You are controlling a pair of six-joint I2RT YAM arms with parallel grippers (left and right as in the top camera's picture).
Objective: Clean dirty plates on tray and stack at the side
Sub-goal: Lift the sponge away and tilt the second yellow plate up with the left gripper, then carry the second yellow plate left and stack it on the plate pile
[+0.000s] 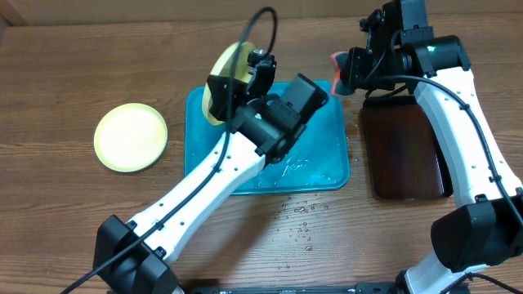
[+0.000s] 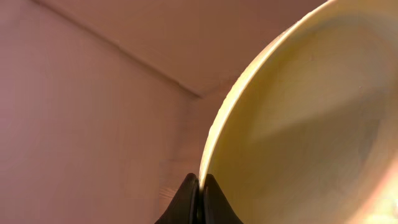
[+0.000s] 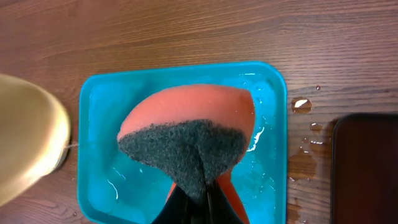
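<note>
The other plate lies below my left gripper, to its left in the overhead view. I should swing my left gripper off the tray, lower its plate flat and then let it go.
My left gripper is shut on the rim of a pale yellow-green plate and holds it tilted on edge above the far left corner of the turquoise tray; the plate also shows overhead. Another pale yellow-green plate lies flat on the table left of the tray. My right gripper is shut on an orange sponge with a dark scouring face, held above the tray's right side. The sponge shows overhead at the tray's far right corner. The whitish-pale blue plate is out of view.
A narrow dark brown tray lies right of the turquoise tray. Water wets the turquoise tray's floor, and drops are scattered on the wooden table in front of it and by its right edge.
</note>
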